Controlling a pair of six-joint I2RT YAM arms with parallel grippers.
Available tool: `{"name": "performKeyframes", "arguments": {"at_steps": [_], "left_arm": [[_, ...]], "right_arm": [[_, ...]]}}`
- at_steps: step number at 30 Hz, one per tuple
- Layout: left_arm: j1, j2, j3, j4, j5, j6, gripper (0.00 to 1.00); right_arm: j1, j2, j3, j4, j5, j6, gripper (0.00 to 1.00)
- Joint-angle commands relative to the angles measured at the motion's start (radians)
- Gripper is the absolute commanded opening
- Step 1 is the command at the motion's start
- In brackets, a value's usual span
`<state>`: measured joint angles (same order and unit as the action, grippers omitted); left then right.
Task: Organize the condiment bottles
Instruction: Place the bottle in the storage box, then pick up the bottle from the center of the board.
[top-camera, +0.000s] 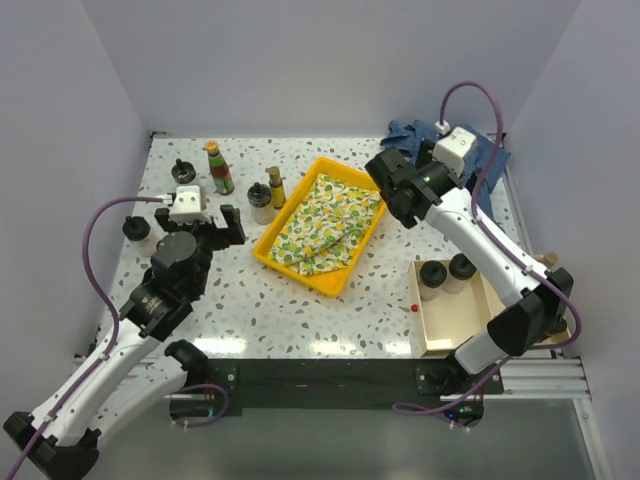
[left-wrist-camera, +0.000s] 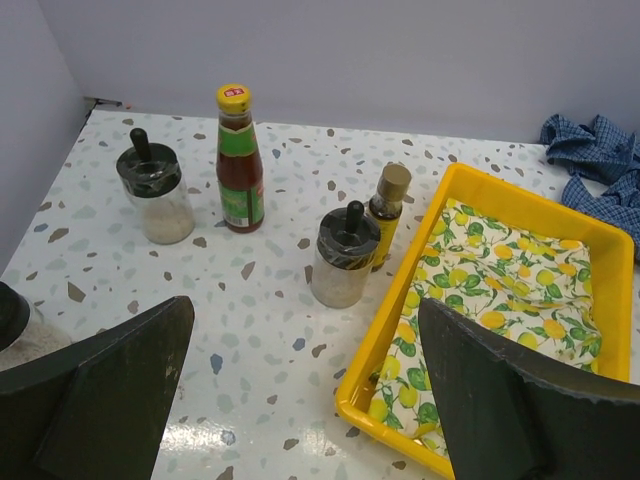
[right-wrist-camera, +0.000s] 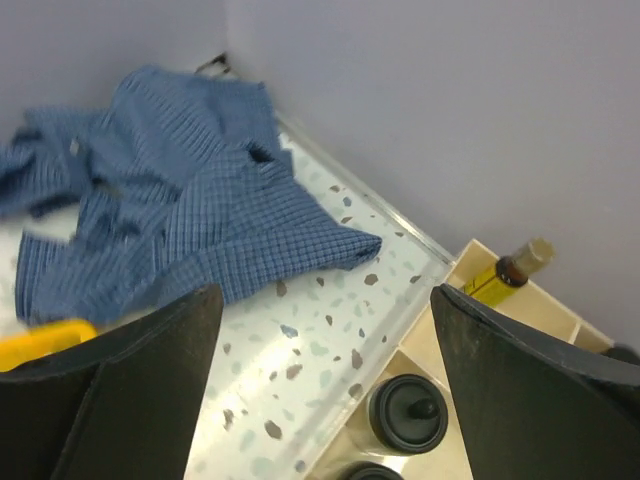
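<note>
I need to move my right gripper over the yellow tray and down onto the cap of the slim amber bottle, because it is below my gripper, to its left in the top view.
Several condiment bottles stand at the table's back left. A red green-labelled bottle (top-camera: 218, 168) (left-wrist-camera: 240, 160) is flanked by black-lidded clear jars (top-camera: 182, 171) (left-wrist-camera: 155, 192). Another jar (top-camera: 260, 204) (left-wrist-camera: 344, 256) stands beside a slim amber bottle (top-camera: 275, 186) (left-wrist-camera: 387, 212), and one more jar (top-camera: 137, 229) is near the left edge. Two jars (top-camera: 433, 277) (right-wrist-camera: 408, 412) sit in a wooden box (top-camera: 450, 320), with an amber bottle (right-wrist-camera: 508, 270) in its far compartment. My left gripper (top-camera: 205, 225) (left-wrist-camera: 306, 300) hangs open before the middle jar. Open too, my right gripper (top-camera: 395, 190) (right-wrist-camera: 325, 292) is raised near the back right.
A yellow tray (top-camera: 285, 210) (left-wrist-camera: 400, 300) lined with a lemon-print cloth lies mid-table, right of the middle jar. A crumpled blue checked cloth (top-camera: 490, 150) (right-wrist-camera: 180, 200) fills the back right corner. A small red dot (top-camera: 413, 308) lies left of the wooden box. Walls close three sides.
</note>
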<state>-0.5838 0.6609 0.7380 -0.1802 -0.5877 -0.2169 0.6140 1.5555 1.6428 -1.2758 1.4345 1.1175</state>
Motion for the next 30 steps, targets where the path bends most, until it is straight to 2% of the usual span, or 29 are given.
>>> {"name": "performKeyframes", "arguments": {"at_steps": [1,2,5,6,8,9,10,11,15,17,22,30], "left_arm": [[-0.004,-0.021,0.006,0.048,-0.027,0.016,1.00],[-0.004,-0.027,0.006,0.048,-0.032,0.016,1.00],[-0.002,-0.037,0.003,0.048,-0.041,0.016,1.00],[-0.004,-0.038,0.001,0.051,-0.038,0.017,1.00],[-0.002,-0.037,0.001,0.053,-0.035,0.017,1.00],[-0.002,-0.035,0.003,0.053,-0.032,0.017,1.00],[-0.004,-0.030,0.001,0.053,-0.032,0.016,1.00],[-0.002,-0.027,0.000,0.053,-0.035,0.017,1.00],[-0.002,-0.017,0.001,0.051,-0.057,0.021,1.00],[-0.002,-0.018,0.003,0.047,-0.063,0.022,1.00],[-0.002,-0.049,-0.009,0.062,-0.070,0.025,1.00],[-0.001,-0.038,0.001,0.051,-0.047,0.017,1.00]], "right_arm": [[-0.022,-0.115,-0.125,0.568,-0.367,-0.789,0.88],[-0.061,-0.182,-0.182,0.623,-0.630,-0.798,0.87],[-0.077,-0.227,-0.230,0.771,-0.903,-0.875,0.86],[-0.077,-0.200,-0.209,0.762,-1.048,-0.881,0.86],[-0.077,-0.141,-0.108,0.670,-1.178,-0.886,0.84],[-0.076,-0.082,-0.081,0.640,-1.314,-0.886,0.83],[-0.074,-0.063,-0.063,0.620,-1.365,-0.878,0.75],[-0.068,-0.042,-0.048,0.627,-1.410,-0.857,0.72],[-0.045,0.040,-0.049,0.788,-1.464,-0.786,0.63],[-0.030,0.133,0.019,0.826,-1.485,-0.765,0.57],[0.044,0.329,0.190,0.894,-1.438,-0.798,0.56],[0.104,0.486,0.296,1.085,-1.396,-0.860,0.56]]}}
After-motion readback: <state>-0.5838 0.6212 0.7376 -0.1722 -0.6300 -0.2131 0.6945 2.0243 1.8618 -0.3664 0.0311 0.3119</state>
